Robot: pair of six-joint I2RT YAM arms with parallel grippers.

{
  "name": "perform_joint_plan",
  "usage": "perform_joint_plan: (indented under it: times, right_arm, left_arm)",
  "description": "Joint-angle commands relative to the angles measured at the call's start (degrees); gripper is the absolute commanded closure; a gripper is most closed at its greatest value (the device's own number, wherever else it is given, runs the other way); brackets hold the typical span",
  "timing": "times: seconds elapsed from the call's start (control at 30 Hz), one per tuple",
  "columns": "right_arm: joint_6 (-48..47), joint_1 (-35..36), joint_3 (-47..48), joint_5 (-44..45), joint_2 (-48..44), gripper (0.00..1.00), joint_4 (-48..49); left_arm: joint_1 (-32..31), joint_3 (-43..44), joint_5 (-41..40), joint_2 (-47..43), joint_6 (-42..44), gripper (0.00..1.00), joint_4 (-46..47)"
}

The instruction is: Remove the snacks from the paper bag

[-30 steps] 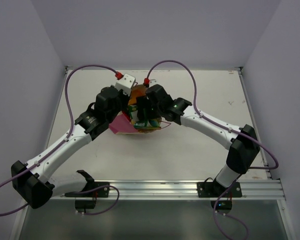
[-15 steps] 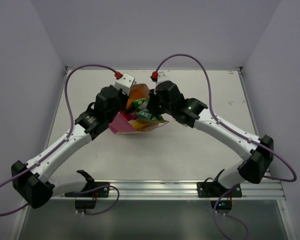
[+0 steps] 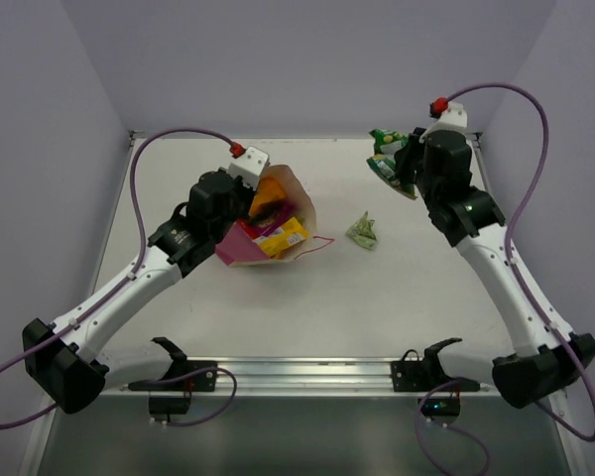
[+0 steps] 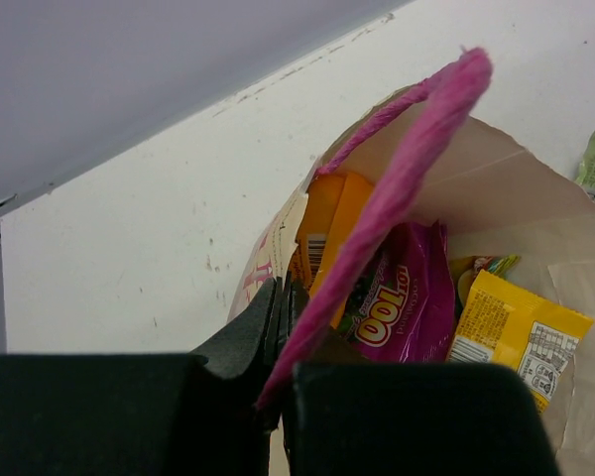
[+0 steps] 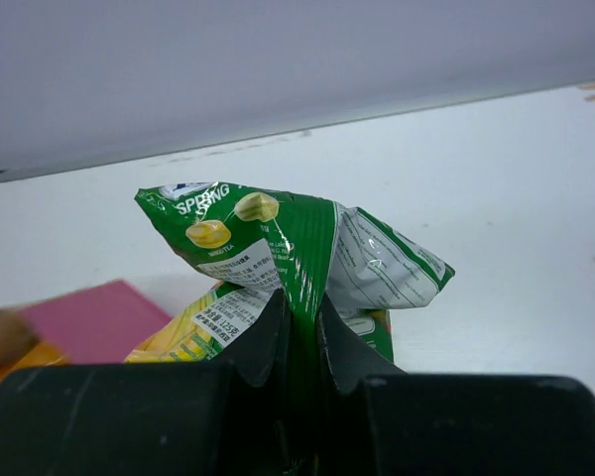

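Note:
Next, my right gripper moves down onto the bare table (image 3: 393,204) beside the loose pale green packet and lets go of the green snack packet.
The tan paper bag (image 3: 299,208) stands upright, mouth facing up. My left gripper (image 3: 250,198) is shut on its rim (image 4: 278,260), beside the pink cord handle (image 4: 409,164). Inside the bag are an orange packet (image 4: 327,223), a purple one (image 4: 405,297) and a yellow one (image 4: 511,332). My right gripper (image 3: 405,164) is raised at the far right, shut on a green snack packet (image 5: 288,233). The packet's lower end is yellow-green. A pale green packet (image 3: 363,230) lies loose on the table.
White walls close the table on three sides. The right arm's purple cable (image 3: 521,129) loops near the right wall. A metal rail (image 3: 307,375) runs along the near edge.
My right gripper closed on the green packet in the bag and swung it up to the far right. A pale green packet now lies on the table. The left arm held still.

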Motion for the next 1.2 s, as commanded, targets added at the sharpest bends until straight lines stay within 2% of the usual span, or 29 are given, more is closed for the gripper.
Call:
perform_joint_plan:
  times: [0.0, 0.13, 0.2, 0.27, 0.3, 0.33, 0.37, 0.43, 0.47, 0.5, 0.53, 0.57, 0.6, 0.7, 0.77, 0.83, 0.93, 1.1, 1.17]
  right_arm:
    - [-0.72, -8.26, -4.70, -3.77, 8.29, 1.00, 7.66]
    - [1.21, -13.12, -4.45, -4.31, 19.62, 1.00, 15.74]
    - [2.36, -14.44, -1.30, -3.18, 27.71, 1.00, 16.46]
    - [3.32, -15.24, 1.17, -2.82, 35.33, 1.00, 16.47]
    - [3.41, -16.20, 5.88, -2.90, 37.55, 1.00, 16.64]
    - [5.24, -16.47, 9.41, -3.25, 40.01, 1.00, 9.16]
    - [4.91, -16.73, 10.75, -3.17, 42.39, 0.99, 8.91]
    - [4.65, -17.08, 14.18, -4.22, 43.98, 0.90, 7.08]
    - [4.39, -17.17, 15.58, -4.31, 44.86, 0.77, 5.23]
    - [4.12, -17.17, 17.77, -4.40, 45.92, 0.70, 3.65]
    - [3.94, -17.17, 17.97, -4.66, 45.75, 0.63, 1.37]
    - [3.77, -17.26, 17.44, -5.97, 44.88, 0.52, 1.09]
    - [3.68, -17.17, 15.00, -6.94, 42.00, 0.45, 1.43]
    - [3.33, -16.56, 10.26, -13.06, 35.84, 0.29, 1.44]
    - [2.10, -15.25, 7.61, -16.25, 27.94, 0.27, 1.70]
    - [-0.69, -10.77, 3.22, -19.95, 19.70, 0.27, 3.63]
    - [-5.44, -1.46, 0.13, -20.13, 12.03, 0.27, 4.25]
    - [-8.62, 13.46, -3.47, -19.69, 7.43, 0.28, 6.08]
    - [-10.11, 16.74, -4.09, -19.17, 8.13, 0.29, 6.89]
  left_arm:
    - [0.21, -0.07, 2.48, -1.72, 1.86, 1.00, 5.54]
    - [0.21, -0.16, 3.45, -2.07, 1.69, 1.00, 5.55]
    - [0.21, -0.25, 3.98, -1.98, 1.43, 1.00, 5.28]
    - [0.21, -0.52, 4.07, -2.07, 1.16, 1.00, 5.20]
    - [0.21, -0.69, 4.07, -2.07, 1.07, 1.00, 5.11]
    - [0.21, -0.87, 4.07, -2.07, 1.07, 1.00, 5.02]
    - [0.21, -0.95, 4.07, -2.16, 0.90, 1.00, 4.84]
    - [0.21, -1.31, 4.24, -2.25, 0.81, 1.00, 4.67]
    - [0.21, -1.48, 4.24, -2.42, 0.72, 1.00, 4.58]
    - [0.21, -1.57, 4.16, -2.42, 0.63, 1.00, 4.49]
    - [0.21, -1.57, 4.07, -2.51, 0.55, 1.00, 4.49]
    - [0.21, -1.83, 4.07, -2.77, 0.55, 1.00, 4.49]
    - [0.21, -1.92, 4.07, -2.86, 0.72, 1.00, 4.75]
    - [0.21, -1.84, 4.24, -2.86, 0.98, 1.00, 4.49]
    - [0.21, -1.75, 4.85, -2.95, 1.25, 1.00, 4.32]
    - [0.21, -1.75, 5.03, -2.95, 1.95, 1.00, 4.32]
    - [0.13, -1.40, 4.95, -2.86, 2.74, 1.00, 4.32]
    - [0.21, -1.22, 5.38, -2.95, 3.53, 1.00, 4.23]
    - [0.21, -1.31, 5.47, -2.86, 3.53, 1.00, 4.31]
